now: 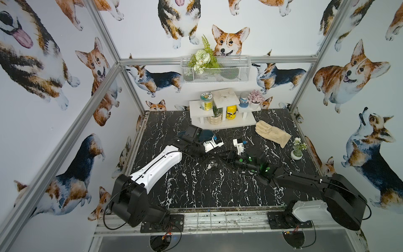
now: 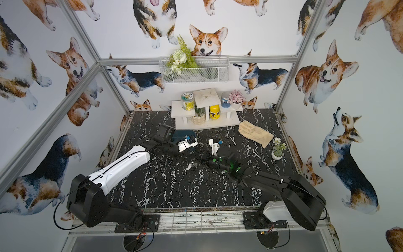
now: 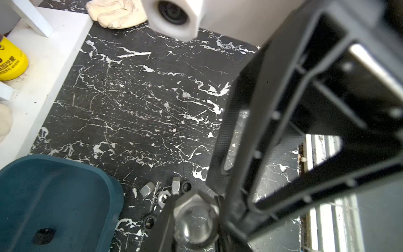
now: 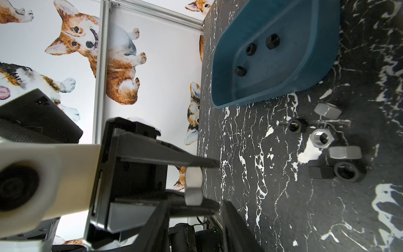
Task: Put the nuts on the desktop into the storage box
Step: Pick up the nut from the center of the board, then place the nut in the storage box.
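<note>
The left gripper should next move outward over the teal box's far corner point(image 1: 205, 134) point(image 3: 31, 182) by the shelf, go down inside and release the nut, because that corner is clear of nuts.
My left gripper point(image 3: 194, 218) is shut on a large silver nut point(image 3: 196, 215), held above the black marbled desktop point(image 1: 196, 185). In the right wrist view that nut point(image 4: 193, 185) sits edge-on between the left gripper's two black fingers. My right gripper point(image 4: 197, 201) is open, its jaws apart on either side of the nut and the left gripper's lower finger. The teal storage box point(image 4: 272, 96) lies just beyond, with three black nuts point(image 4: 250, 49) in it. Several loose silver and black nuts point(image 4: 321, 138) lie on the desktop beside the box. The left arm partly hides the box point(image 1: 206, 134) in both top views.
A white tiered shelf point(image 1: 222, 109) with jars and small pots stands at the back. To its right lies a cream glove point(image 1: 272, 132), and a small potted plant point(image 1: 297, 150) stands near the right edge. A white wire basket point(image 1: 214, 69) hangs on the back wall.
</note>
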`<state>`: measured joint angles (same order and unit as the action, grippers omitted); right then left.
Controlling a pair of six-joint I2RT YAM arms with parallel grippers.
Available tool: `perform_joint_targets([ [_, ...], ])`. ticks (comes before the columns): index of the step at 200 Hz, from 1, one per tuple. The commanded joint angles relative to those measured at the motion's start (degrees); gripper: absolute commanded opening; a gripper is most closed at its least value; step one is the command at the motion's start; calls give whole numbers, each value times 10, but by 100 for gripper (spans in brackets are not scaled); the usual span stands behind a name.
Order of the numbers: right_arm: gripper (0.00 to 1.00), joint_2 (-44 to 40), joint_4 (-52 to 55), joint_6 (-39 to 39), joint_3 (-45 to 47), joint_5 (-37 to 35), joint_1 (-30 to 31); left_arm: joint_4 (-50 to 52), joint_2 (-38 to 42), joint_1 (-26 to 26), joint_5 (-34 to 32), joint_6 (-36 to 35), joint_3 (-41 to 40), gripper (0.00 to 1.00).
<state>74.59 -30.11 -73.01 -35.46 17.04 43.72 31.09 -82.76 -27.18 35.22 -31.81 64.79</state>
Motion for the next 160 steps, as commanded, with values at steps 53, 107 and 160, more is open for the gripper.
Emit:
perform_joint_targets([
  [53, 100, -26, 122, 100, -33, -48, -1, -19, -52, 59, -43, 11, 27, 7],
  [107, 100, -12, 311, 241, -130, -217, 63, -15, -139, 98, -98, 61, 92, 7],
  [160, 100, -3, 396, 284, -181, -313, 81, -30, -239, 102, -157, 92, 178, 7],
])
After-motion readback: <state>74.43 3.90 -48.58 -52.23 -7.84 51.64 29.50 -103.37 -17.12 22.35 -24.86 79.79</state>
